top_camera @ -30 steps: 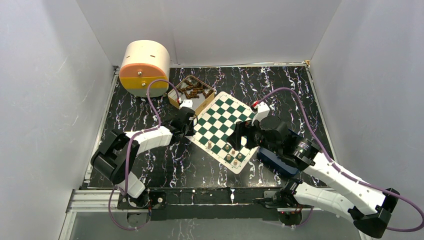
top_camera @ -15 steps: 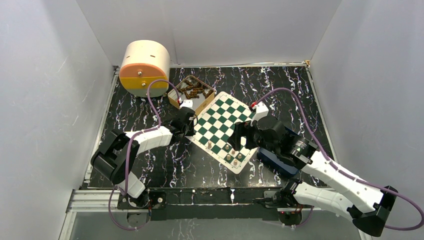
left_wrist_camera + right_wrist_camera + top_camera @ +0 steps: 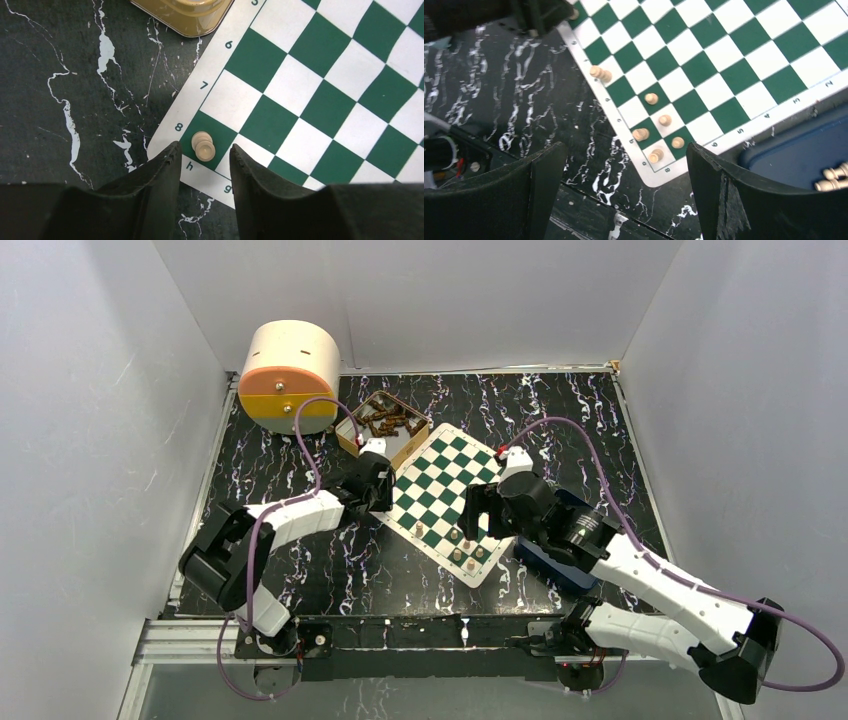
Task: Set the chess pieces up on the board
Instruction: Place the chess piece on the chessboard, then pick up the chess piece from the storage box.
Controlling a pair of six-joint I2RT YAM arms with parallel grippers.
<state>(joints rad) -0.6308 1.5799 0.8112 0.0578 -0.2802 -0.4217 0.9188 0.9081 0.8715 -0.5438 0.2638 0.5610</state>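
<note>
The blue tray with the tan pieces lies below my right gripper, to the right in the top view, so I will move my right gripper to that side and down to the tan pieces next.
The board [image 3: 446, 472] lies in the middle of the table, green and white checks. In the left wrist view one tan chess piece [image 3: 204, 146] stands on the green corner square of the board [image 3: 295, 85]. My left gripper [image 3: 203, 150] is open around it, a finger on each side with a small gap to the piece. My right gripper [image 3: 621, 150] hangs wide open and empty above the board's near corner [image 3: 724, 50]. Several chess pieces [image 3: 665, 120] stand there on the squares below it.
A dark blue tray [image 3: 794, 155] holding more tan pieces [image 3: 831, 179] sits by the board's right edge, under the right arm. A gold metal tin of dark pieces [image 3: 385, 423] and a round cream container [image 3: 290, 375] stand at the back left.
My left gripper's jaws have parted and let go of the piece on the corner square. The right arm has shifted slightly to the left over the board's near corner.
</note>
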